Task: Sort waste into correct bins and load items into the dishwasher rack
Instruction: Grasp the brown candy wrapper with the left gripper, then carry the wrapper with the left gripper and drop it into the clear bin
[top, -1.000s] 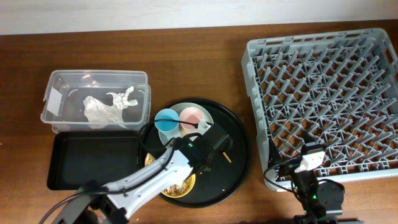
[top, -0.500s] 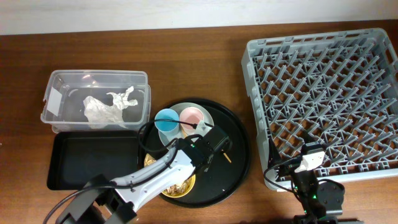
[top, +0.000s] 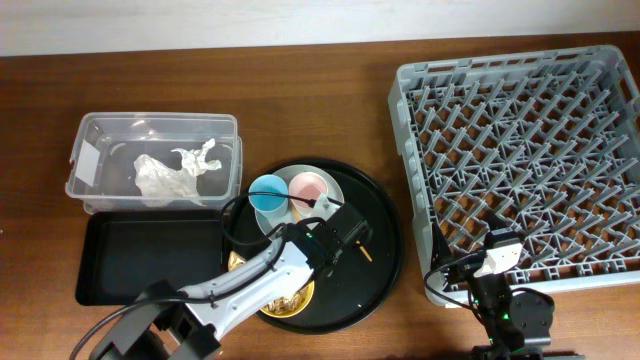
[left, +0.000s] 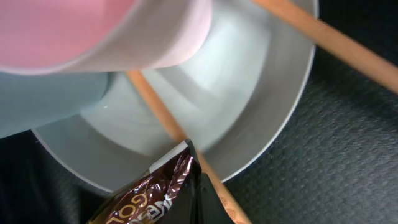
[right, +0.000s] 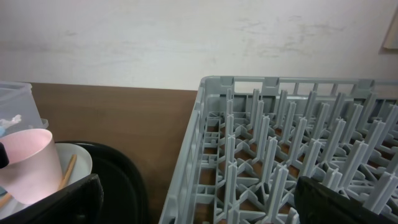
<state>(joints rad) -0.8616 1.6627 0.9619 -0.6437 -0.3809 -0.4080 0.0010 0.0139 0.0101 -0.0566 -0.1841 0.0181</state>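
Next, my left gripper will rise and swing left in the overhead view, over the clear tub, to release the wrapper, since the tub's napkin marks the waste bin.
In the left wrist view my left gripper (left: 194, 163) is shut on the corner of the shiny gold-brown candy wrapper (left: 149, 193), just over the rim of the pale plate (left: 249, 93). Two wooden chopsticks (left: 161, 109) lie across the plate under the pink cup (left: 93, 31) and the light-blue cup (left: 43, 106). From overhead, the left gripper (top: 345, 228) hangs over the round black tray (top: 385, 260), beside the blue cup (top: 268, 190) and pink cup (top: 308, 185). The yellow bowl (top: 290, 298) is partly hidden under the arm. My right gripper (top: 500, 255) stands open at the grey dishwasher rack's (top: 520, 150) front edge.
The clear tub (top: 95, 135) at the left holds the crumpled white napkin (top: 175, 172). The shallow black tray (top: 150, 255) lies in front of it. In the right wrist view the rack (right: 280, 143) fills the right and the pink cup (right: 28, 162) shows at the left.
The left gripper's jaws have shut on the candy wrapper after edging slightly right over the round tray. The right arm has stayed still.
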